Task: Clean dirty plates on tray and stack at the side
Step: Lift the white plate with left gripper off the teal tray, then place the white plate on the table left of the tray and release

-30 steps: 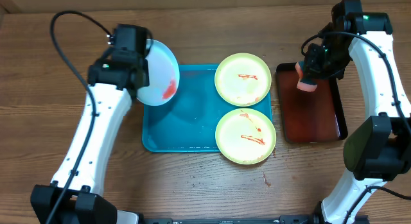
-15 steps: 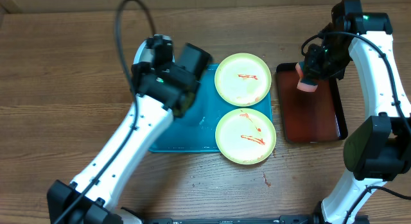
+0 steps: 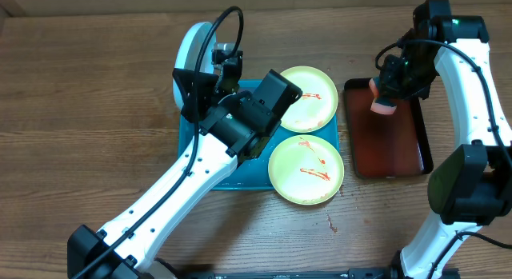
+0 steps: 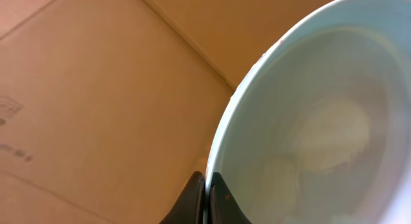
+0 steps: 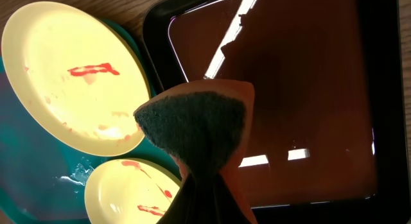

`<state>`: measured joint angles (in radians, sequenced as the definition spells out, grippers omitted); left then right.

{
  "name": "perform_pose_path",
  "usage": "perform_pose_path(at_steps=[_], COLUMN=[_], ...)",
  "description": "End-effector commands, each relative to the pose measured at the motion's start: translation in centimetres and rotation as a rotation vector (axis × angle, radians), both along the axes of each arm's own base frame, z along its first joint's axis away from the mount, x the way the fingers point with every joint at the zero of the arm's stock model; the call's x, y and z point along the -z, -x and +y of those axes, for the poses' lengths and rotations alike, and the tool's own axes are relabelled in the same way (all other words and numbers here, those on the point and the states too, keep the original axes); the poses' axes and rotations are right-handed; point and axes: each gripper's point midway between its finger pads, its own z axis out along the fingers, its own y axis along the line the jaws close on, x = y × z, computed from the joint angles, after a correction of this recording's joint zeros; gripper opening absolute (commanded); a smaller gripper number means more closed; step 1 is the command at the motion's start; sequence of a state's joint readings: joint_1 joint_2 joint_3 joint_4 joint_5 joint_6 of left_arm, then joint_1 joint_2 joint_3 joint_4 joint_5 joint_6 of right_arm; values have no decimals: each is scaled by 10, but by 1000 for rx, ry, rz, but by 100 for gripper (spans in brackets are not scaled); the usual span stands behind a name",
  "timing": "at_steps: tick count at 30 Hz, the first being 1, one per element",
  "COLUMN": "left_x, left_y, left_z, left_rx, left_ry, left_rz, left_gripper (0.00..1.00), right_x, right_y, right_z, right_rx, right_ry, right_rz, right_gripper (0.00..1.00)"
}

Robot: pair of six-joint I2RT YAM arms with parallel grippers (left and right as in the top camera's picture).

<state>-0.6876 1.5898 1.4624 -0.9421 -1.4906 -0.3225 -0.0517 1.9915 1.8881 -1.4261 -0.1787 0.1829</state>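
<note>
The bare tabletop beside the turquoise tray is below the robot's left gripper, to its left in the overhead view, so the left gripper should swing down there next and let go of the plate flat.
My left gripper (image 3: 213,61) is shut on the rim of the mint-white plate (image 3: 190,57) and holds it on edge above the far-left corner of the turquoise tray (image 3: 244,175). In the left wrist view the fingertips (image 4: 207,185) pinch the plate's rim (image 4: 308,121); no sauce shows on the face seen there. Two yellow-green plates with red streaks lie on the tray's right side, one far (image 3: 312,99) and one near (image 3: 306,169). My right gripper (image 3: 384,91) is shut on an orange sponge with a dark scrub face (image 5: 196,121), above the dark red tray.
The dark red black-rimmed tray (image 3: 392,143) lies right of the turquoise tray. My left arm lies diagonally over the turquoise tray's left half. A small red smear (image 3: 331,225) marks the wooden table in front of the near plate. Water drops sit on the turquoise tray (image 5: 26,172).
My left arm has swung from the tray's left side to across the tray, carrying the mint-white plate and turning it up on edge. The right arm and sponge have not moved.
</note>
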Motion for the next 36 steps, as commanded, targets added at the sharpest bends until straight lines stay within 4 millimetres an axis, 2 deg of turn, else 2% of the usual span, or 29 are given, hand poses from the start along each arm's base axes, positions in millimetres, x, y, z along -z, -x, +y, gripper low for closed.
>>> perform_pose_path(at_steps=[1,9,13,16,20,22,25,30,33,36], left_x=[-19,-19,-13,14,79,101,125,142,143,143], left_y=[5,5,2,-8,-19,-19,-22,-32,-36,-32], left_z=[4,3,1,-10,-30,-31,-14,18,59,111], left_rx=[-35,-33,-13,69,218,242,218,235,189,95], left_ry=[-17,-11,16,137,450,572,724,1035,1204,1303], left_rz=[-78,-84,-60,45,315,400,471,531,481,398], left_gripper=[4,4,4,4,4,4,5,4,4,4], right_x=[-8,-8,-8,-8,-8,-8,-8,-8,-8,-8], right_y=[1,1,1,0,0,0,0,0,0,-1], right_z=[-1,-1,-1,-1,-1,-1,-1,-1,-1,-1], right_rx=[5,5,5,5,5,4,4,1,1,1], right_ry=[4,4,4,4,4,4,4,4,4,4], right_rz=[-22,-23,-23,-26,-26,-27,-27,-28,-28,-30], right_gripper=[4,4,4,4,4,4,4,4,4,4])
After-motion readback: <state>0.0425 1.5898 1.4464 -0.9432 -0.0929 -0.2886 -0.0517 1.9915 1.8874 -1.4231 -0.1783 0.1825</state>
